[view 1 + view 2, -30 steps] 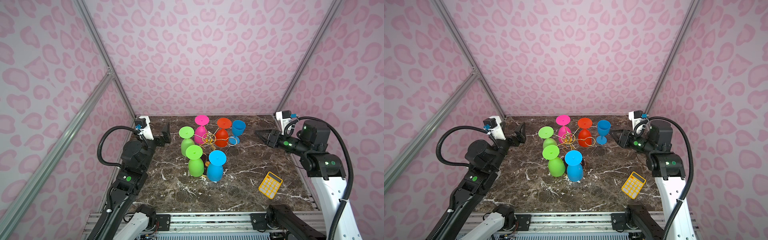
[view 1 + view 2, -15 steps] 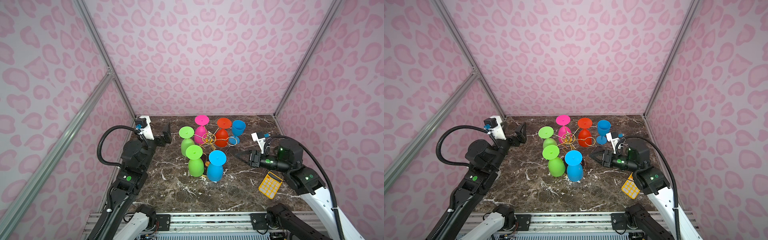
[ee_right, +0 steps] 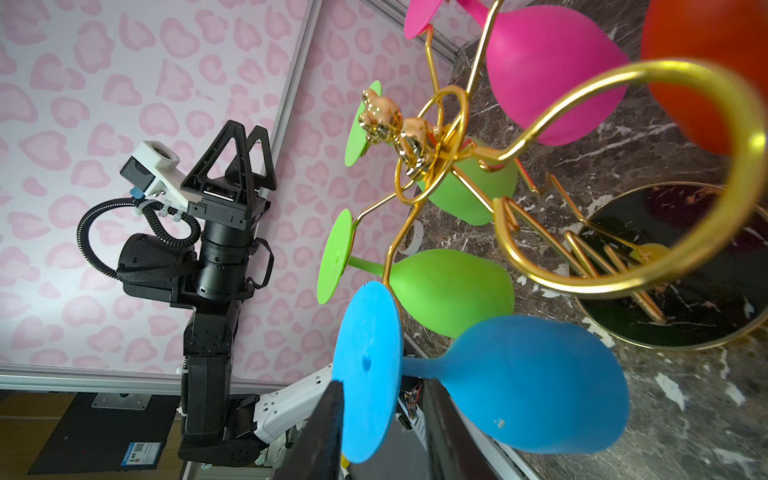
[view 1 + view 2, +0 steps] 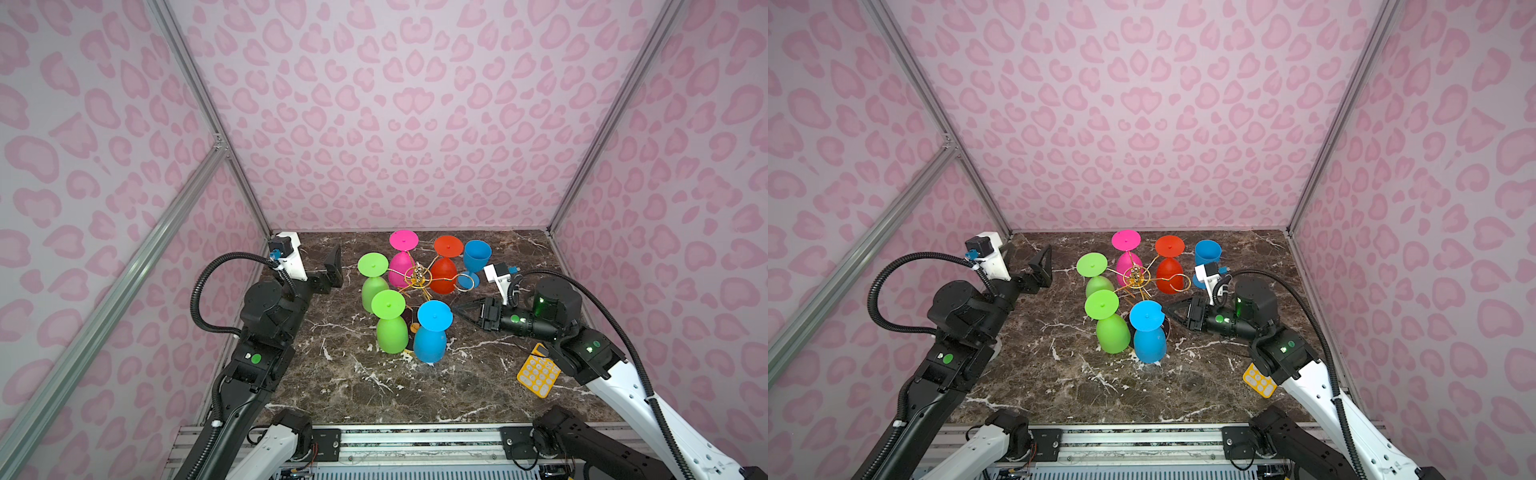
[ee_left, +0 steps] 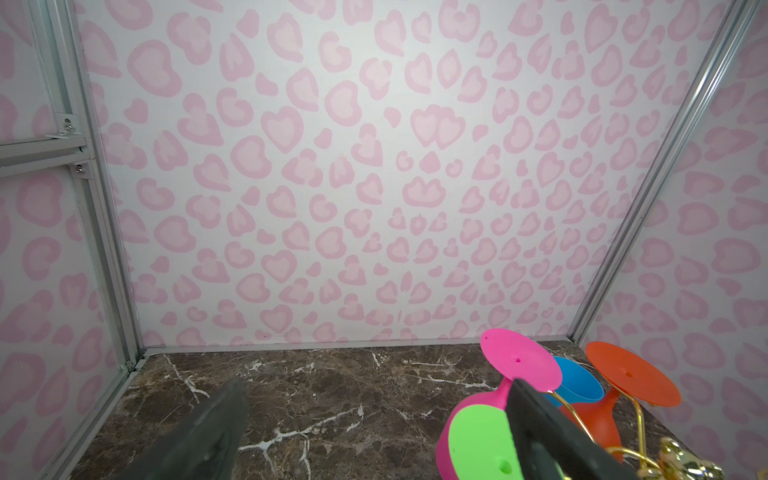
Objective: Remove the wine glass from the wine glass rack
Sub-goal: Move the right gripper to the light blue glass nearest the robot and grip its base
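I will next slide my right gripper level toward the hanging blue wine glass and close it on its foot's rim (image 4: 448,314) (image 3: 368,444), as the edge of the glass's foot is between my parted fingers.
The gold wire wine glass rack (image 4: 417,276) (image 4: 1136,276) (image 3: 415,137) stands mid-table. Pink, red, two green and one blue wine glass hang from it upside down. The hanging blue wine glass (image 4: 430,343) (image 4: 1148,340) (image 3: 536,382) is at the front. My right gripper (image 4: 456,308) (image 4: 1167,309) (image 3: 384,386) lies level, jaws partly open, its fingers either side of this glass's foot disc (image 3: 365,374) without closing on it. One rack loop (image 3: 648,68) is empty. My left gripper (image 4: 332,270) (image 4: 1040,266) (image 5: 370,436) hangs wide open and empty, left of the rack.
Another blue wine glass (image 4: 477,255) (image 4: 1207,251) stands upright on the marble table behind the right arm. A yellow calculator (image 4: 536,370) (image 4: 1258,380) lies at the front right under that arm. The rack's round black base (image 3: 685,291) is gold-rimmed. Pink walls close three sides.
The right arm has swung from the back right corner down and leftwards, bringing its gripper up to the front blue glass. The left arm has not moved.
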Controlling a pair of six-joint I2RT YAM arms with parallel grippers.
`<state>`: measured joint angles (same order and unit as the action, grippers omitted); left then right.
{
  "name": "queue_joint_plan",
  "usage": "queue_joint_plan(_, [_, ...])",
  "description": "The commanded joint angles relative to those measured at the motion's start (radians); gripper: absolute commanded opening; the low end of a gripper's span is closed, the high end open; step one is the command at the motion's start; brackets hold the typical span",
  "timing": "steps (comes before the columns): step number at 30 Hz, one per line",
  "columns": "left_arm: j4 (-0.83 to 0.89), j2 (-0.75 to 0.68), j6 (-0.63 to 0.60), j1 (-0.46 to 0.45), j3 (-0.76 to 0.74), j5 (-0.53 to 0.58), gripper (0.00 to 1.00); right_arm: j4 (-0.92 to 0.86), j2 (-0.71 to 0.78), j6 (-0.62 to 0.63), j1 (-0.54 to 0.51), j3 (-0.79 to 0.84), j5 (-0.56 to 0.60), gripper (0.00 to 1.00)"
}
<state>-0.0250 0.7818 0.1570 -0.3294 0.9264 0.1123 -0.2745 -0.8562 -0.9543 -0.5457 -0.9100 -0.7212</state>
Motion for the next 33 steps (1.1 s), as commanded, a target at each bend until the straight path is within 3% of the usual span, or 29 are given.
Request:
queue_joint_plan(1, [-0.030, -0.002, 0.002, 0.001, 0.008, -0.011, 0.98, 0.048, -0.001, -0.023, -0.007, 0.015, 0.016, 0.34])
queue_joint_plan(18, [-0.029, 0.000, -0.008, 0.001, 0.002, -0.018, 0.98, 0.105, -0.031, -0.067, -0.039, 0.039, 0.020, 0.31])
queue_joint_plan(33, [-0.028, 0.002, -0.013, 0.001, -0.001, -0.023, 0.98, 0.112, -0.042, -0.083, -0.039, 0.035, 0.017, 0.17])
